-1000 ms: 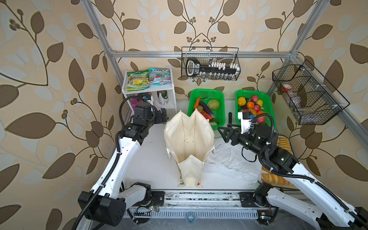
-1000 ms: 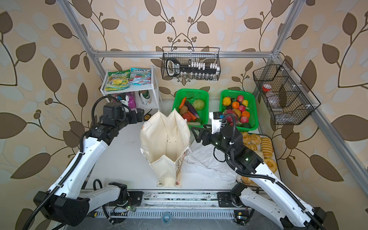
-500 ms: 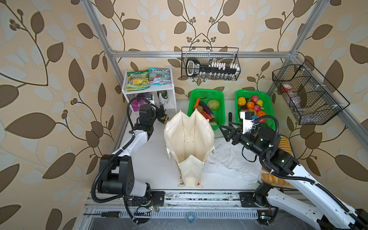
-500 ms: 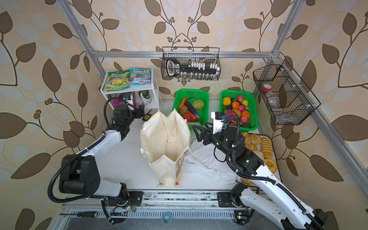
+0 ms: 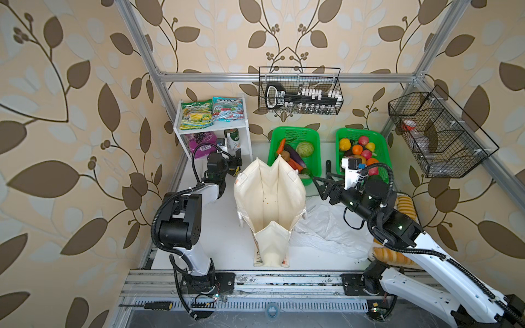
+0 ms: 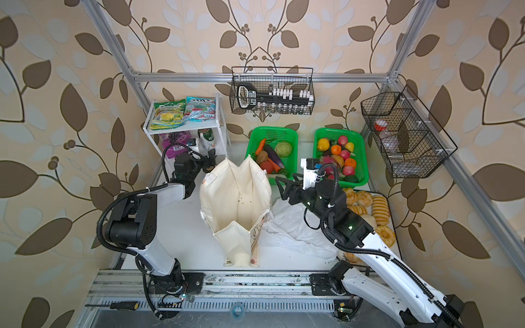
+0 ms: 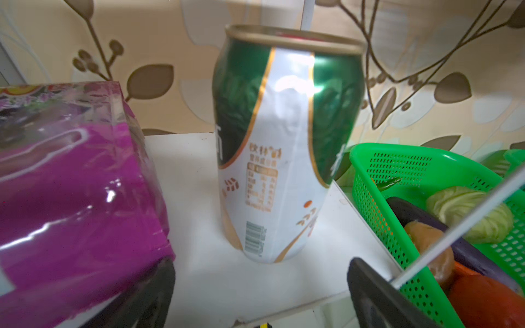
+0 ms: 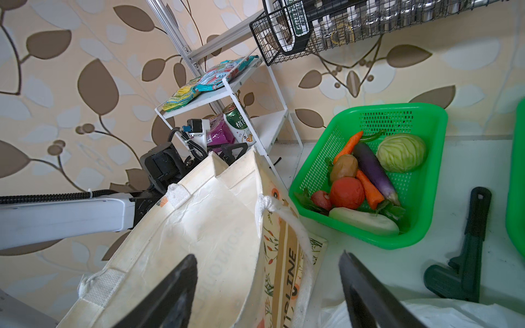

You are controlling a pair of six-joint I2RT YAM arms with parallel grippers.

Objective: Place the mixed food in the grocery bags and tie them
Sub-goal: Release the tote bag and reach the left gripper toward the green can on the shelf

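Observation:
The can is standing upright in line with my open fingers, so next I will move my left gripper outward over the shelf's lower level and close it around the can's lower body (image 5: 234, 143) (image 7: 269, 221).
The cream tote (image 5: 270, 198) stands open mid-table, and the white plastic bag (image 5: 326, 230) lies crumpled to its right. My left gripper (image 7: 261, 272) is open at the shelf's lower level. The green can (image 7: 284, 142) stands upright just ahead of its fingers, untouched, beside the purple pouch (image 7: 71, 184). The teal-and-red packet (image 5: 228, 109) lies on the shelf top. My right gripper (image 8: 267, 261) is open and empty above the tote's right rim (image 8: 284, 221). Cabbage (image 8: 402, 153), potato (image 8: 344, 167) and tomato (image 8: 347, 193) lie in a green basket (image 8: 426, 113).
The white shelf's (image 5: 247, 133) post stands right of the can. A second green basket (image 5: 382, 142) holds fruit. Bread rolls (image 6: 372, 204) lie at the right edge. A black tool (image 8: 466, 255) lies between the baskets. Wire baskets (image 5: 301, 91) hang on the frame.
The left arm has folded down and carried its gripper forward to the shelf's lower level, facing the can. The right gripper has shifted only slightly beside the tote.

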